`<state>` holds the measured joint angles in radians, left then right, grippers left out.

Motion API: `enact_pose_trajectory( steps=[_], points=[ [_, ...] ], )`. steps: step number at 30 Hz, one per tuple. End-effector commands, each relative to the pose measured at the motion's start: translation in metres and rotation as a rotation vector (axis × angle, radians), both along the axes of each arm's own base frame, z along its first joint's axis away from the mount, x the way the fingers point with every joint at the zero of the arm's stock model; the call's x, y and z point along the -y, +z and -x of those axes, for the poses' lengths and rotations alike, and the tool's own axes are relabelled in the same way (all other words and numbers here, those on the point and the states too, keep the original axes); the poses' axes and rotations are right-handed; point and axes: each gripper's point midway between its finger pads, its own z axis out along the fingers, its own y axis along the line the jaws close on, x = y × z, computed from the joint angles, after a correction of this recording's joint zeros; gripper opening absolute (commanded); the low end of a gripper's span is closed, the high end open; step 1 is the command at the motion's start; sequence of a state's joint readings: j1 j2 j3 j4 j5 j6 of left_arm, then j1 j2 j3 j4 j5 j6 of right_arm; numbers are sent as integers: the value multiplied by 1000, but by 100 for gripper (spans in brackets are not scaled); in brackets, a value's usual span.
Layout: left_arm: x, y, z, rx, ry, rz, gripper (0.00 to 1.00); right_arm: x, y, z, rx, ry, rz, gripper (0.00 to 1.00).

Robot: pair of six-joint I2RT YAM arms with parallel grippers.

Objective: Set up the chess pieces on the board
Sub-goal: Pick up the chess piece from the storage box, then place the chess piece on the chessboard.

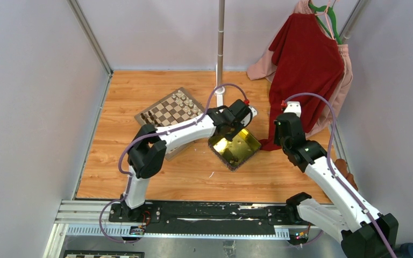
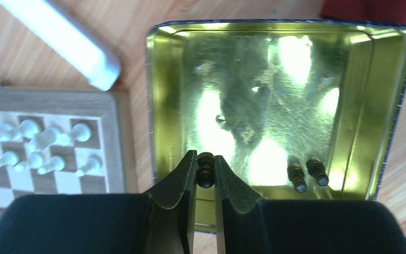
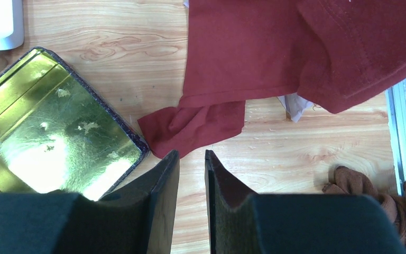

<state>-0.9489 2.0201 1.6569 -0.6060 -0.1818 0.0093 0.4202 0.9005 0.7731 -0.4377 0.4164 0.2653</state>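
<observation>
I need to carry my left gripper's piece left in the top view, then lower and release it beside the board's matching dark pieces.
My left gripper (image 2: 205,161) is shut on a dark brown chess piece (image 2: 205,170) above the shiny yellow tray (image 2: 164,79). Two more dark pieces (image 2: 306,174) lie in the tray's near right corner. The board (image 1: 164,115) lies at the back left with cream-white pieces (image 1: 185,101) along its far edge and dark pieces (image 1: 148,117) at its left edge. Several cream-white pieces (image 2: 37,145) show in the left wrist view on the board (image 2: 113,143). My right gripper (image 3: 192,156) hangs slightly open and empty over bare wood beside the tray (image 3: 132,138).
A red garment (image 1: 304,64) hangs at the back right, its hem (image 3: 195,127) lying on the table next to the tray. A white pole base (image 2: 63,39) stands behind the tray. A brown cloth (image 3: 370,188) lies at the right edge.
</observation>
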Motion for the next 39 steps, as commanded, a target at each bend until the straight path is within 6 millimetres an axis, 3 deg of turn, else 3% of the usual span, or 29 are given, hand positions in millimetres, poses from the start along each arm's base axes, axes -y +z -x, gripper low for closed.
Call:
enact_pose_trajectory(
  steps=[1,10,19,29,39],
  points=[
    [-36,33,-20,38,187,30,0,-3,11,-9,34,5,-21,29],
    [-124,39,-33,24,471,68,0,-20,13,-24,40,51,-62,28],
    [-188,23,-25,10,681,44,0,-36,6,-40,21,89,-87,28],
    [-232,16,-32,23,833,71,0,-48,-1,-55,-11,109,-96,28],
    [-261,13,-40,70,925,118,0,-51,-3,-60,-25,117,-96,28]
  ],
)
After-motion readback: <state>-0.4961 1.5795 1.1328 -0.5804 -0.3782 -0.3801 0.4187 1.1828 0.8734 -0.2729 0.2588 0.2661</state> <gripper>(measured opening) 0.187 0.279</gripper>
